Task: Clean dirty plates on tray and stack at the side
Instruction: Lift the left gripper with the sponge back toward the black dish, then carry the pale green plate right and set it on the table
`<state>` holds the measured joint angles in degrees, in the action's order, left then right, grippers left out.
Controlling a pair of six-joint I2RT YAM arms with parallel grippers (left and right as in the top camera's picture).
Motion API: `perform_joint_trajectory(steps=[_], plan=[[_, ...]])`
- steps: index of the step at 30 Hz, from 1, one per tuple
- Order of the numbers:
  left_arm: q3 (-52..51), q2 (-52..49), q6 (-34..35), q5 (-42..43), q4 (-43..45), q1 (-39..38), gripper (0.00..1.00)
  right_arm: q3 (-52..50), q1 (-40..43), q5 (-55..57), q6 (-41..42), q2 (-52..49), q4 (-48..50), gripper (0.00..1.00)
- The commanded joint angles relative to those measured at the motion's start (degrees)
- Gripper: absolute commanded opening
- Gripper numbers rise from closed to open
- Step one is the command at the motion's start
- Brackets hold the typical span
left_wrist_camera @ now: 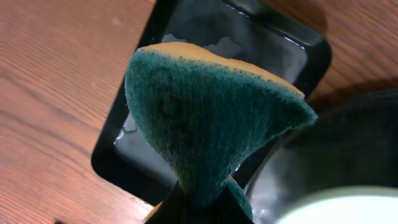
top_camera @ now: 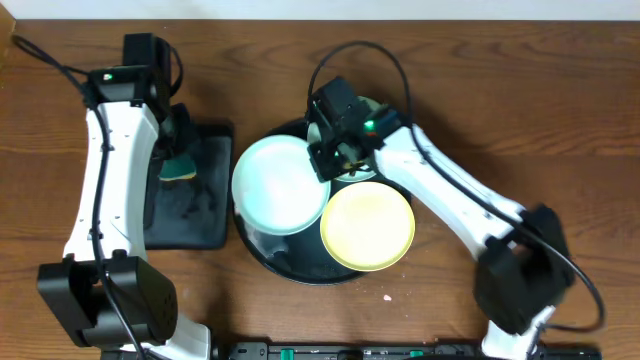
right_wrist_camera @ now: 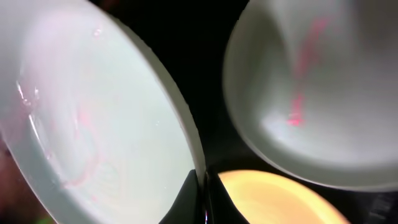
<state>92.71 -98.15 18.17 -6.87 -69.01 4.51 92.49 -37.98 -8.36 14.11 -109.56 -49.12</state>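
I will next lift my right gripper past the round tray (top_camera: 268, 247), lower it and release the plate, because bare wooden table lies to the tray's right in the overhead view.
The round black tray (top_camera: 268, 247) holds two plates, with a third held above it. A mint plate (top_camera: 278, 182) is held up over its left, a yellow plate (top_camera: 367, 225) lies at its right front, and a second mint plate (top_camera: 366, 172) at the back, mostly hidden under my right arm. My right gripper (top_camera: 327, 158) is shut on the rim of the left mint plate (right_wrist_camera: 93, 124); the yellow plate (right_wrist_camera: 280, 199) and the back mint plate (right_wrist_camera: 323, 93), with pink smears, also show there. My left gripper (top_camera: 180, 160) is shut on a green sponge (left_wrist_camera: 205, 118) above the rectangular tray.
A small rectangular black tray (top_camera: 190, 215) with wet patches lies left of the round tray; it also shows in the left wrist view (left_wrist_camera: 273, 43). Bare wooden table (top_camera: 560, 110) surrounds both. A black strip (top_camera: 340, 350) runs along the front edge.
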Motion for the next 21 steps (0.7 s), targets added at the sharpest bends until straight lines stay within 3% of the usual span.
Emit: perform_joint_trajectory(steps=[1, 7, 21], plan=[[0.9, 0.07, -0.52, -1.11, -0.07, 0.24, 0.08, 1.11, -1.36, 14.21, -2.23, 2.71, -0.94, 0.01], [0.9, 0.04, -0.5, -1.11, -0.11, 0.24, 0.08, 1.11, -6.86, 34.64, -2.19, 3.91, -2.08, 0.01], [0.9, 0.07, -0.5, -1.11, -0.09, 0.24, 0.08, 1.11, -21.77, 69.11, -1.31, 3.93, -1.05, 0.01]])
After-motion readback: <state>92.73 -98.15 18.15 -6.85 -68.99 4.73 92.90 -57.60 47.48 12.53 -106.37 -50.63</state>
